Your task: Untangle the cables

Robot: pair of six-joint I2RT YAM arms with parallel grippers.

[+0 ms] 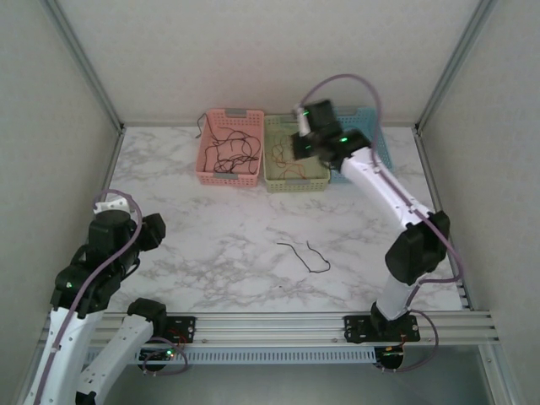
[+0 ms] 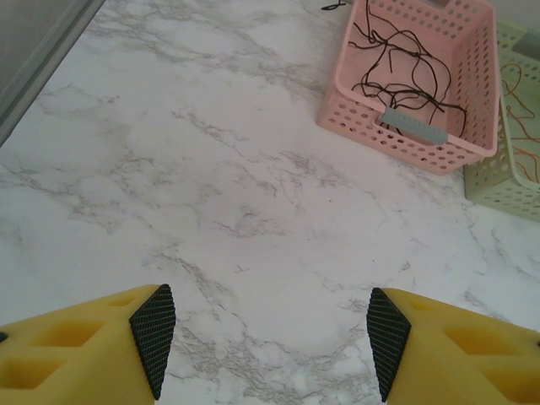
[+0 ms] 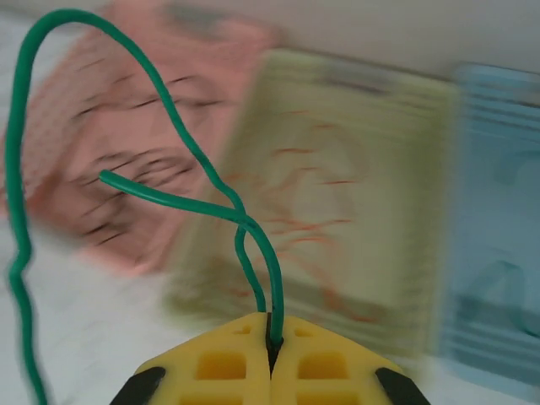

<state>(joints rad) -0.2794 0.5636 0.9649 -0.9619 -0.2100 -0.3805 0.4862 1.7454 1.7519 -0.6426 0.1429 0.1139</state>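
Note:
I should next swing my right gripper sideways from over the green basket (image 1: 295, 177) to above the blue basket (image 1: 368, 125) and release the green cable, as similar cable lies there.
My right gripper (image 3: 272, 342) is shut on a green cable (image 3: 181, 126), which loops up and to the left from the closed jaws. In the top view this gripper (image 1: 297, 148) hangs over the green basket (image 1: 295, 177). Black cables (image 1: 229, 152) lie in the pink basket (image 1: 207, 160), and orange and red cables (image 3: 325, 181) lie in the green basket (image 3: 371, 278). One black cable (image 1: 304, 255) lies loose on the table's middle. My left gripper (image 2: 270, 342) is open above bare marble, nothing between its pads (image 2: 153, 333). It sits at the near left (image 1: 154, 229).
A blue basket (image 1: 375, 135) stands right of the green one, against the back wall. The pink basket (image 2: 422, 148) with black cables (image 2: 405, 67) is ahead and right of my left gripper. Walls and metal posts close in the table's sides.

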